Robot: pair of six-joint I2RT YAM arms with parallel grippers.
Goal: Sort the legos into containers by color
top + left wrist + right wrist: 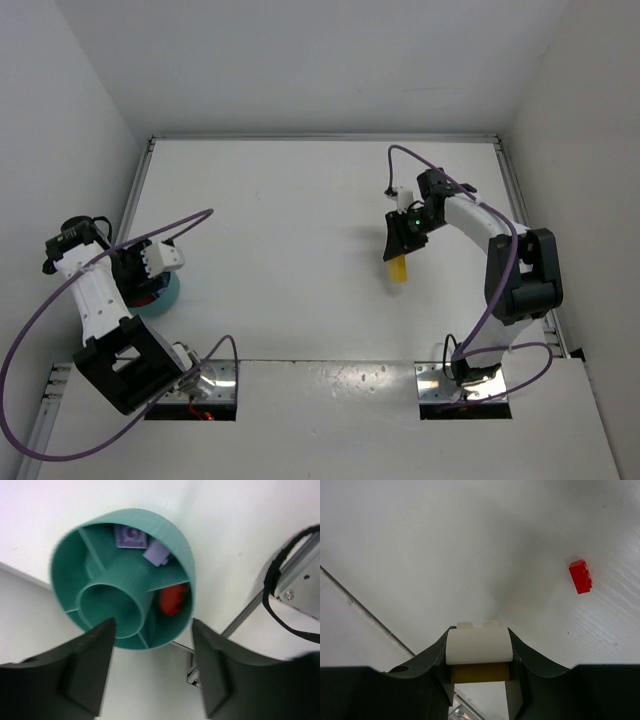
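Observation:
I will set my right gripper's long yellow brick down on bare tabletop, right in the top view.
The teal bowl [175, 535] [170, 294] has a central tube and wedge-shaped compartments. One compartment holds a red lego [172, 600]; another holds two pale lavender bricks [131, 536]. My left gripper [152, 627] hangs open just above the bowl's near rim, with nothing between its fingers. My right gripper [479, 652] [401, 243] is at the middle right of the table, shut on a white studded brick [479, 646] with the yellow brick [480, 672] [399, 270] pressed under it. A loose red lego [580, 576] lies on the table ahead and to the right of that gripper.
A metal frame rail [295, 587] and a black cable [272, 587] run close by the bowl at the table's left edge. White walls close in the table on three sides. A table seam [365, 612] crosses the right wrist view.

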